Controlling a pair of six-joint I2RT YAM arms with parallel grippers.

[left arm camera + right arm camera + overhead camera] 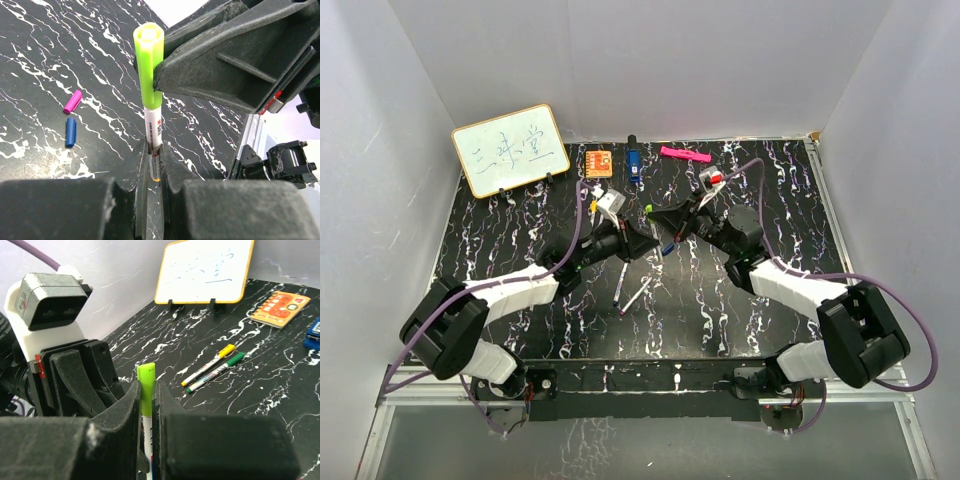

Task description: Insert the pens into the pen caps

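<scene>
My left gripper has a pen that wears the lime cap (148,65), so next I need to move down and left in the top view, onto the tabletop beside the green pen, and release.
My left gripper (154,148) is shut on the white barrel of a pen (153,128). A lime green pen cap (148,65) sits over that pen's upper end. My right gripper (147,388) is shut on this lime cap (146,385), with the pen barrel (148,432) showing below it. The two grippers meet tip to tip above the middle of the table (658,234). Two loose pen caps lie on the table, one pink-purple (73,101) and one blue (70,132). Two capped pens lie side by side, one yellow (207,365) and one green (216,371).
At the back of the black marbled table (520,250) stand a small whiteboard (510,150), an orange spiral notebook (599,162), a blue block-like object (634,165) and a thick pink marker (683,154). White walls close in three sides.
</scene>
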